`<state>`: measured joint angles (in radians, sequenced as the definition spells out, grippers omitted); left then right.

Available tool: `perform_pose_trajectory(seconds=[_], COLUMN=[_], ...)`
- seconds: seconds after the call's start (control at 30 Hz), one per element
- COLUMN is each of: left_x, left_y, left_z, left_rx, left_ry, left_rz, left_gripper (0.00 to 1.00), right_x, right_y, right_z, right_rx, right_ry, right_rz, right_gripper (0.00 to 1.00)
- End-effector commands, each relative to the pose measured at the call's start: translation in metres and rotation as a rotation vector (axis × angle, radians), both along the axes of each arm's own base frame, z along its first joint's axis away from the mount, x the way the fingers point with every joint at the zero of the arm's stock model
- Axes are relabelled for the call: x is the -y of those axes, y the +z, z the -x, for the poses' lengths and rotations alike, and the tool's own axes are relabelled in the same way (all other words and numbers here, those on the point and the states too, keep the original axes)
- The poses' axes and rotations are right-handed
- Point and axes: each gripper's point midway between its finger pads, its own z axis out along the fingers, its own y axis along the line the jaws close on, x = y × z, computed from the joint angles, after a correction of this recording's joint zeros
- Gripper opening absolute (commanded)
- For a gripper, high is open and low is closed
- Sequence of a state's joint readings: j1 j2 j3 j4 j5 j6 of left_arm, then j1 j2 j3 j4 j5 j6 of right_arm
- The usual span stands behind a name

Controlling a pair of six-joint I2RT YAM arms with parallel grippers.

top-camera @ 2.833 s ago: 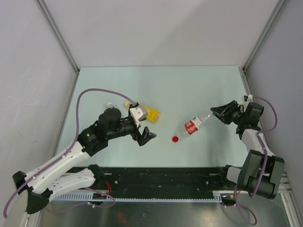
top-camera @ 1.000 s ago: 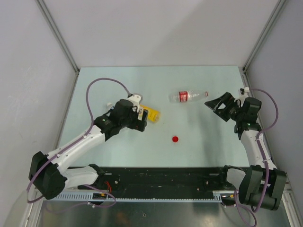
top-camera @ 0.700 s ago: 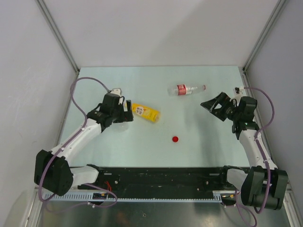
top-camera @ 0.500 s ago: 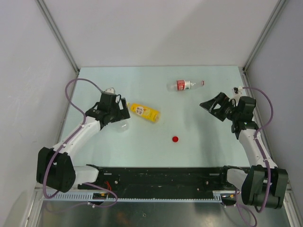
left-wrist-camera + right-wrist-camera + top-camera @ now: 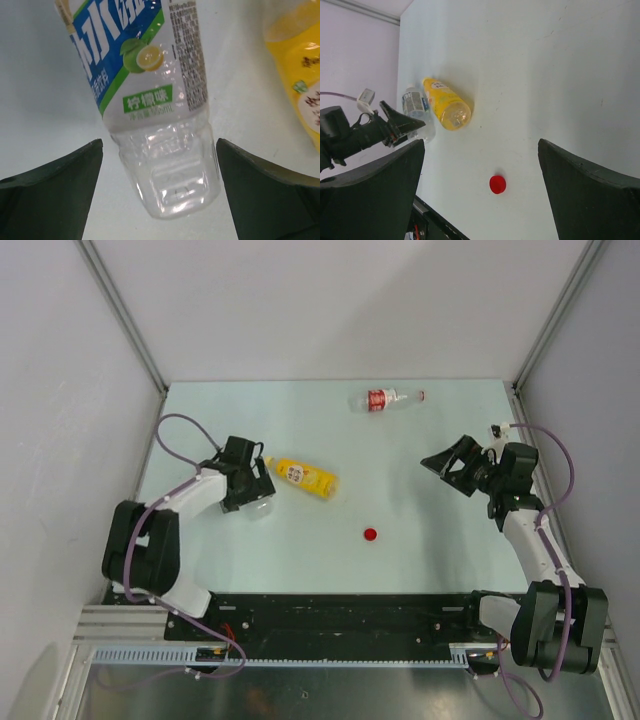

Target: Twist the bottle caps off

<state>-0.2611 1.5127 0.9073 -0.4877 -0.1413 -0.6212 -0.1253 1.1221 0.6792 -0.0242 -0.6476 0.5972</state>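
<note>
The short bottle is below my left gripper, between its open fingers. My left gripper should move down next and close on the clear part beside the label.
A short clear bottle with a blue and green label lies on the table, its base between the wide-apart fingers of my open left gripper; neither finger touches it. From above, that gripper covers most of the bottle. The yellow bottle lies just right of it with its yellow cap on. A slim clear bottle with a red label lies at the far edge. A loose red cap rests mid-table. My right gripper hangs open and empty at the right, facing the cap.
Grey walls with metal corner posts close in the table on three sides. A black rail runs along the near edge between the arm bases. A purple cable loops above the left arm.
The slim bottle has travelled from mid-table to the far edge. My left gripper has swung left off the yellow bottle and come to the short clear bottle. The right arm moved slightly further in over the table.
</note>
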Motion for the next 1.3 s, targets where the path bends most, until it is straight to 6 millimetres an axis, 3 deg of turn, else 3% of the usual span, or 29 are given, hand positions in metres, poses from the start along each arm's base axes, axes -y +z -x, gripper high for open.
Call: perform_pose_trajectory(seconds=[0.0, 0.23, 0.47, 0.57, 0.77, 1.0, 1.17, 1.27], left_x=[-0.002, -0.005, -0.007, -0.001, 0.009, 0.051, 0.083, 0.099], left_y=[-0.008, -0.028, -0.019, -0.009, 0.044, 0.147, 0.187, 0.199], left_z=[-0.015, -0.009, -0.007, -0.008, -0.009, 0.004, 0.024, 0.034], left_rx=[-0.018, -0.083, -0.056, -0.028, 0.129, 0.425, 0.553, 0.603], left_ry=[0.037, -0.009, -0.069, -0.106, -0.204, -0.518, -0.805, -0.911], left_rz=[-0.017, -0.050, -0.071, -0.045, 0.009, 0.164, 0.262, 0.341], left_gripper=[0.96, 0.83, 0.55, 0.51, 0.51, 0.54, 0.53, 0.52], right_x=[-0.001, -0.001, -0.005, -0.008, -0.016, -0.031, -0.045, -0.054], right_y=[0.022, 0.021, 0.021, 0.023, 0.028, 0.035, 0.038, 0.044], right_z=[-0.011, -0.010, -0.010, -0.010, -0.003, 0.018, 0.043, 0.062], right_rx=[0.088, 0.085, 0.085, 0.089, 0.099, 0.101, 0.106, 0.101], right_ry=[0.021, 0.026, 0.035, 0.044, 0.068, 0.120, 0.179, 0.210], right_rz=[0.025, 0.023, 0.017, 0.013, 0.015, 0.025, 0.065, 0.060], right_gripper=[0.99, 0.99, 0.99, 0.99, 0.99, 0.99, 0.99, 0.99])
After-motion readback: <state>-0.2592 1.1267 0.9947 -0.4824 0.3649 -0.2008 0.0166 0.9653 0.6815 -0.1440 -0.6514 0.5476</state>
